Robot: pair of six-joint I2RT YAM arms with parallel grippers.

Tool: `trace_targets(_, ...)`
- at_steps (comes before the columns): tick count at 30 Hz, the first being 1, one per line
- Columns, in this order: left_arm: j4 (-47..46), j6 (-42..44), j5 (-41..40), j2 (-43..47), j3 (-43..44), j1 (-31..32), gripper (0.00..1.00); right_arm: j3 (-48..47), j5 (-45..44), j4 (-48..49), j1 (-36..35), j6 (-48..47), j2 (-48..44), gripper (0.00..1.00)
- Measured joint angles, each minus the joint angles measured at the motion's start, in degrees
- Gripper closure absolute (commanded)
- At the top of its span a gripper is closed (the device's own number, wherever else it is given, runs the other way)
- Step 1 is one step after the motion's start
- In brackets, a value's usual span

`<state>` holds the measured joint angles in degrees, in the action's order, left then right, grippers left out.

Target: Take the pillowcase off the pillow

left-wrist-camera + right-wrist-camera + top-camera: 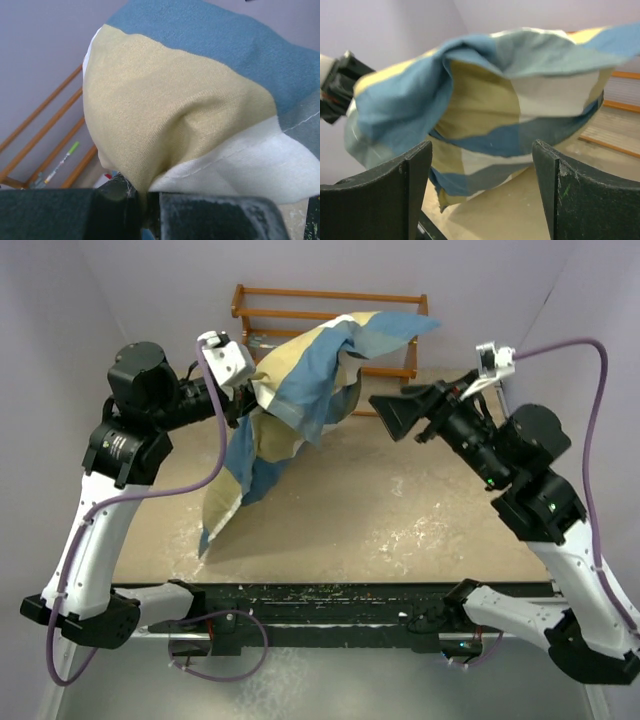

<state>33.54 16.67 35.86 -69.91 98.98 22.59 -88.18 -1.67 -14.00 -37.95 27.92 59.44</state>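
Observation:
My right gripper's fingers face the pillowcase's gaping opening, so I need to lower them toward the pillowcase, in beneath the blue flap onto the tan fold (277,437) (481,100).
The pillowcase (300,390), cloth in blue, tan and white blocks, hangs in the air at the back left and droops down to the table. My left gripper (243,398) is shut on a bunched fold of it; in the left wrist view the tan and white cloth (175,115) is pinched between the jaws (145,202). My right gripper (384,417) is open and empty, just right of the cloth's gaping mouth (485,115), with its fingers (481,150) apart from the cloth. No cream quilted pillow shows in any view.
A wooden rack (330,302) stands against the back wall behind the cloth; it also shows in the left wrist view (45,135), with a marker pen (62,161) on it. The tan tabletop (400,510) lies below. A black rail (330,598) runs along the near edge.

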Motion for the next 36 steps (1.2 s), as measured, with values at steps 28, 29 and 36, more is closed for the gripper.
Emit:
trace_targets(28, 25.33, 8.02, 0.85, 16.22, 6.27, 0.00, 1.00, 12.35, 36.33, 31.89, 15.85, -14.32, 19.52, 0.06)
trace_targets(29, 25.53, 8.13, 0.59, 16.31, 6.32, 0.00, 1.00, 12.35, 39.06, 35.95, 15.74, -12.76, 20.74, 0.07)
trace_targets(36, 25.20, 8.90, -4.46, 16.70, 5.22, 0.00, 1.00, 9.94, 48.22, 51.71, 10.38, -3.67, 27.76, 0.75)
